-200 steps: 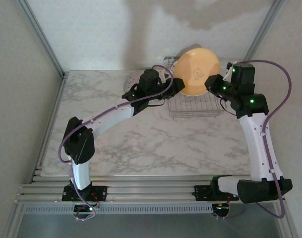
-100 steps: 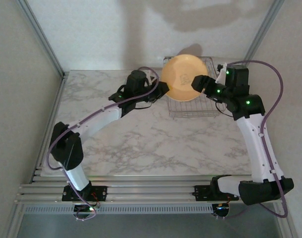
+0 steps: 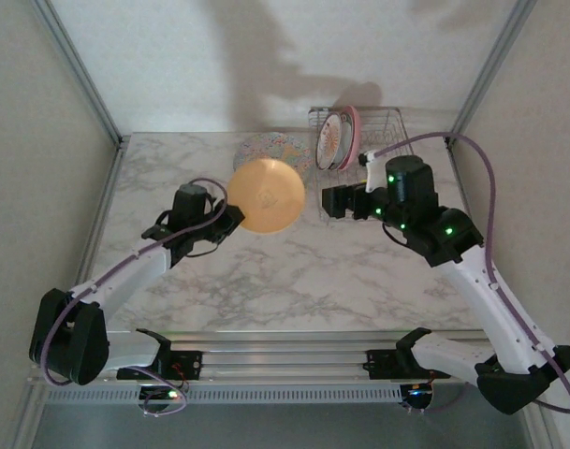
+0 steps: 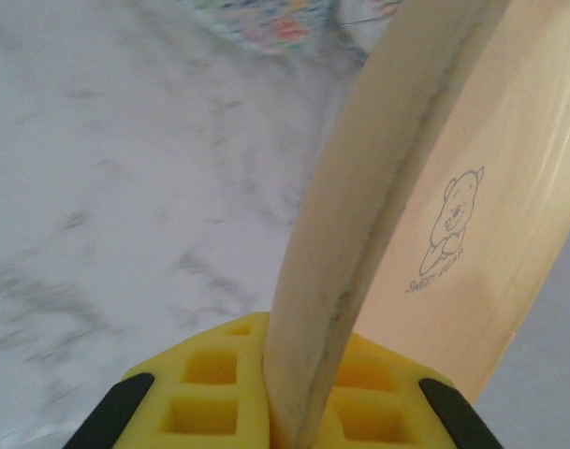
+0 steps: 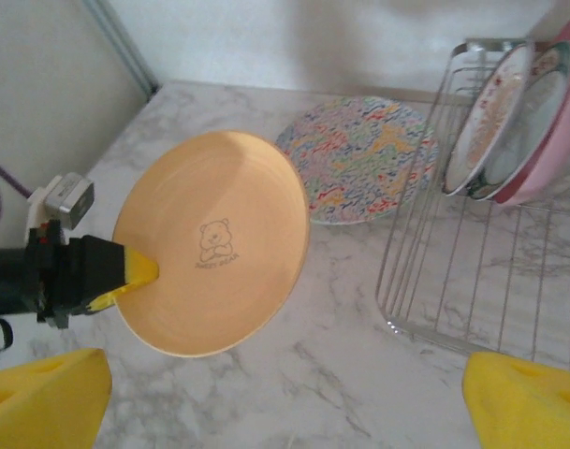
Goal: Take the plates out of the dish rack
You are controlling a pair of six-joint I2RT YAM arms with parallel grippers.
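Observation:
Next, my left gripper brings the orange-yellow plate point(image 3: 266, 195) down and back, clear of the floral plate, and lets go of its rim, since bare marble lies below and back.
My left gripper point(image 3: 230, 218) is shut on the rim of the orange-yellow plate point(image 3: 266, 195), holding it tilted above the table left of centre. In the left wrist view the plate's edge point(image 4: 378, 187) sits clamped between the yellow pads point(image 4: 210, 393). My right gripper point(image 3: 327, 201) stands open and empty, right of that plate point(image 5: 210, 243) and apart from it. The wire dish rack point(image 3: 397, 117) at the back right holds a white plate with an orange centre point(image 5: 495, 117) and a pink plate point(image 5: 558, 140), both on edge. A speckled floral plate point(image 5: 364, 159) lies flat beside the rack.
The rack's near corner point(image 5: 472, 271) is just ahead and right of my right gripper point(image 5: 285, 407). Bare marble table point(image 3: 359, 271) spreads in front. Metal frame posts point(image 3: 79, 70) and walls close the back and sides.
The right gripper has let go of the orange-yellow plate, opened wide and drawn back. The left arm has carried the plate from over the rack leftward and nearer.

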